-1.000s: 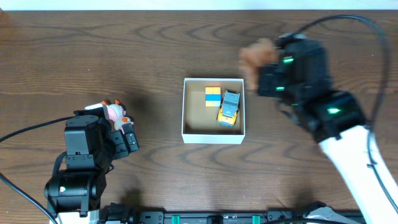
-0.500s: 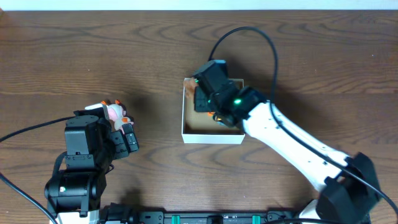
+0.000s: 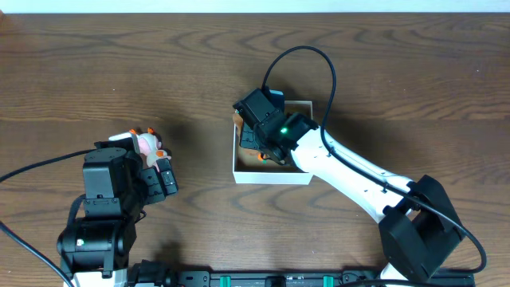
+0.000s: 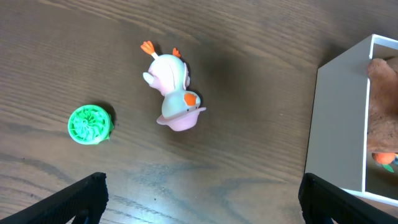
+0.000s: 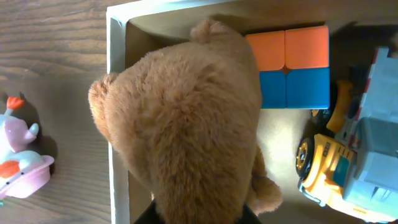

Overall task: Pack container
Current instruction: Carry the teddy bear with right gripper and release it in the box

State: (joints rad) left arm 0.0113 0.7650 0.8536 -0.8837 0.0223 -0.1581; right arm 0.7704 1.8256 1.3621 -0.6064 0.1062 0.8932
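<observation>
The brown plush bear overlaps the container's side, so the robot's right gripper will go down deeper inside next, beside the orange and blue cube, before it opens.
The container (image 3: 271, 177) is a small white-walled box with a tan inside, at the table's middle. My right gripper (image 3: 256, 131) reaches into its left half and is shut on a brown plush bear (image 5: 186, 124), which fills the right wrist view and hangs over the container's left wall (image 5: 118, 162). Inside lie an orange and blue cube (image 5: 289, 65) and a yellow toy truck (image 5: 348, 168). My left gripper (image 4: 202, 205) is open and empty over bare table, left of the container's wall (image 4: 336, 118).
A pink duck toy (image 4: 174, 93) lies on the table left of the container; it also shows overhead (image 3: 147, 145) beside my left arm. A small green round toy (image 4: 90, 123) lies left of the duck.
My right arm swung left from beyond the container's right side, carrying the brown plush bear, and lowered it into the container's left half. The left arm has not moved.
</observation>
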